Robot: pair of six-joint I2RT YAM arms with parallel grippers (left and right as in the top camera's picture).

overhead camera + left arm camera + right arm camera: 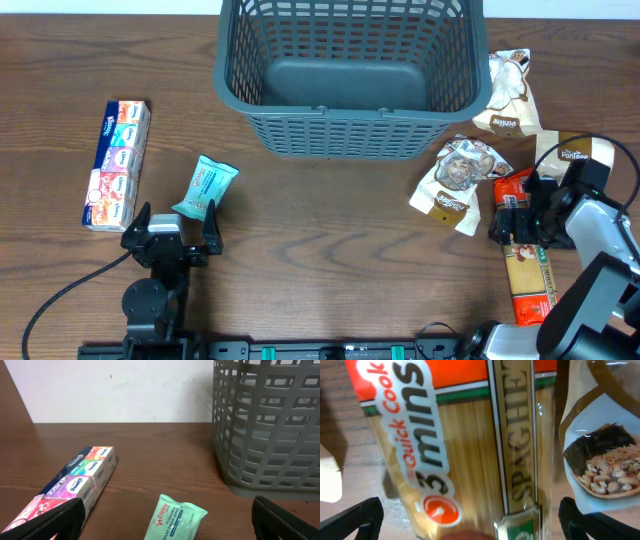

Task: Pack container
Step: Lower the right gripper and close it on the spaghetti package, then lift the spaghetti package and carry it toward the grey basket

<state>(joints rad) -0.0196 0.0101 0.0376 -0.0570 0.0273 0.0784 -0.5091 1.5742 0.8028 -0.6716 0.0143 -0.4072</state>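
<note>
My right gripper will stay low over the spaghetti pack (528, 275) and close its fingers across the narrow width, because both long edges are already between them.
The container (345, 130) is a dark grey slotted basket at the back middle, with nothing visible inside; it also shows in the left wrist view (270, 430). My left gripper (170, 228) is open and low over the table, just in front of a mint-green wipes pack (205, 187) that lies between its fingers in the left wrist view (175, 519). My right gripper (518, 215) is open, with its fingers on either side of a spaghetti pack (528, 275) lying on the table. That pack fills the right wrist view (470, 445).
A long multicoloured tissue pack (117, 163) lies at the left and shows in the left wrist view (75, 485). Brown-and-white snack packs lie right of the basket (458, 180), (510, 95), (572, 155); one sits beside the spaghetti in the right wrist view (605, 460).
</note>
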